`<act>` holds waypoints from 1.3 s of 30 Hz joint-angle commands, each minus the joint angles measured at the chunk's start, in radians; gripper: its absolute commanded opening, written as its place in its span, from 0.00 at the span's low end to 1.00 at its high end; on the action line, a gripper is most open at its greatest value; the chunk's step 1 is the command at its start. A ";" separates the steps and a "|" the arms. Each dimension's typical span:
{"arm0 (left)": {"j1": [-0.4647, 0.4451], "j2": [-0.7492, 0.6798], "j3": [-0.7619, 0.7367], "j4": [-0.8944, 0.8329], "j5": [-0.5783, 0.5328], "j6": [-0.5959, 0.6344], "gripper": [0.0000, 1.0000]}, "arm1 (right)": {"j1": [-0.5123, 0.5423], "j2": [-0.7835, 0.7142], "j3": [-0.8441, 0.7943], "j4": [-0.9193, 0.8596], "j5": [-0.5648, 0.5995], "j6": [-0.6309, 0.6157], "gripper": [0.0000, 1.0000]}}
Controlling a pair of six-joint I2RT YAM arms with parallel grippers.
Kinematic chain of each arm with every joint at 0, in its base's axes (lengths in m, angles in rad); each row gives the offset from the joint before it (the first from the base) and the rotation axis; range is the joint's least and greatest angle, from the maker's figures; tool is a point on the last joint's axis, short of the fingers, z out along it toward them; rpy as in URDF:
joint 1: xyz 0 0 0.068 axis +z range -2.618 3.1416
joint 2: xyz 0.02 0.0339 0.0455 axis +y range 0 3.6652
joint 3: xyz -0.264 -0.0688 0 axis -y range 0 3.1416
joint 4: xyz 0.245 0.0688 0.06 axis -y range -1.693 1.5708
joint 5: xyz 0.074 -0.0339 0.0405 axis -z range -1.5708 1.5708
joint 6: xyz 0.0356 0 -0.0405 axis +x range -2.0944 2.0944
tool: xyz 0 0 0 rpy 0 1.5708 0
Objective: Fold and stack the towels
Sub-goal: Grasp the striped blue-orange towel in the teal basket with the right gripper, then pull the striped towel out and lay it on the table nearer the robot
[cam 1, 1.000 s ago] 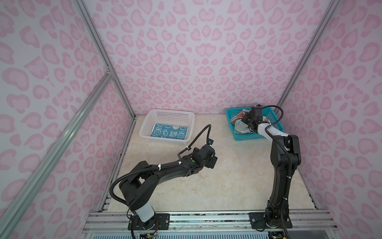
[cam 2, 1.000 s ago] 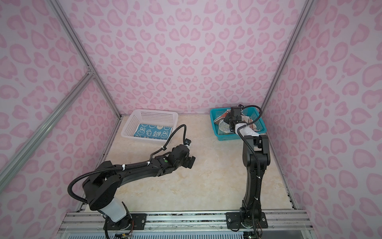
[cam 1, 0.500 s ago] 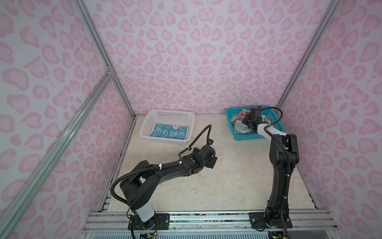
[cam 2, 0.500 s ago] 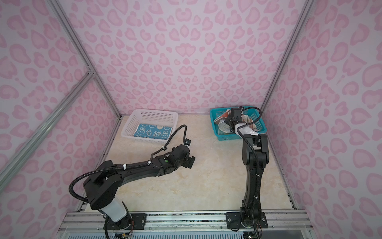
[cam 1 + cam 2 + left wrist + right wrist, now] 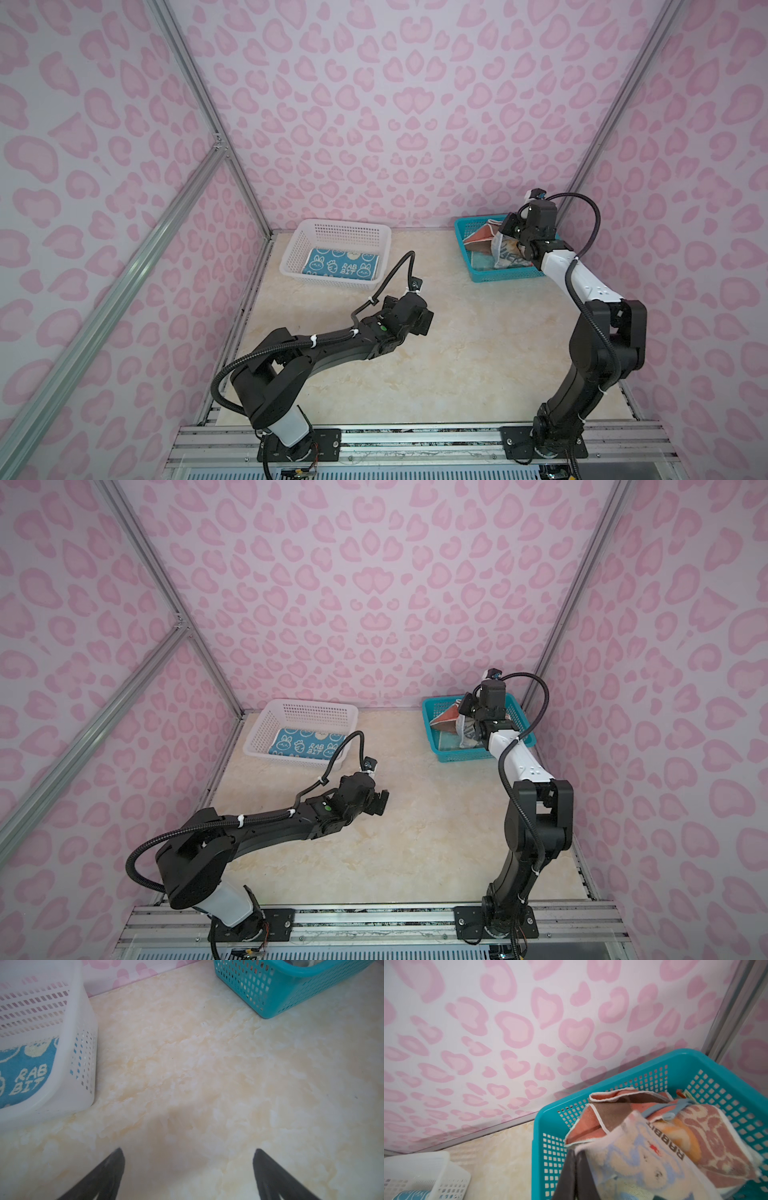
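My right gripper lifts from the teal basket (image 5: 505, 275) next, moves back and down to the bare tabletop below and back of it, and releases the lettered towel's edge.
A blue rabbit towel (image 5: 343, 266) (image 5: 305, 746) (image 5: 22, 1076) lies flat in the white basket (image 5: 345, 226) (image 5: 311, 706) (image 5: 68, 1022). Over the teal basket (image 5: 505, 275) (image 5: 469, 754) (image 5: 550, 1157), my right gripper (image 5: 507, 239) (image 5: 467, 712) (image 5: 577, 1152) is shut on the edge of a pale lettered towel (image 5: 509, 257) (image 5: 633, 1157), which hangs from it. An orange-brown towel with white edging (image 5: 482, 237) (image 5: 446, 719) (image 5: 591, 1126) sticks up beside it. My left gripper (image 5: 422, 322) (image 5: 380, 802) (image 5: 188, 1150) hovers open over the bare table, holding nothing.
Both baskets stand against the back wall, white at the left, teal in the right corner (image 5: 291, 987). Pink patterned walls with metal posts close in three sides. The marble-look tabletop (image 5: 457, 353) stretches between the arms.
My right gripper has shut on the pale towel and risen a little, pulling the cloth up out of the teal basket. The left arm has drawn back slightly to the left.
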 commanded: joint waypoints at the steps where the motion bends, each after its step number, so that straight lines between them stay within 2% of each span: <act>1: 0.002 -0.051 -0.030 0.078 -0.023 -0.023 0.98 | 0.022 -0.081 -0.010 -0.044 -0.082 -0.079 0.00; 10: 0.007 -0.165 -0.097 0.090 -0.062 -0.043 0.98 | 0.135 -0.309 -0.017 -0.120 -0.109 -0.188 0.00; 19: 0.010 -0.319 -0.184 0.081 -0.116 -0.057 0.99 | 0.334 -0.465 -0.018 -0.140 -0.142 -0.268 0.00; 28: 0.021 -0.470 -0.256 0.060 -0.161 -0.045 1.00 | 0.546 -0.456 -0.007 -0.139 -0.175 -0.318 0.00; 39: 0.030 -0.568 -0.291 0.003 -0.181 -0.039 1.00 | 0.581 -0.367 -0.160 -0.069 -0.141 -0.248 0.00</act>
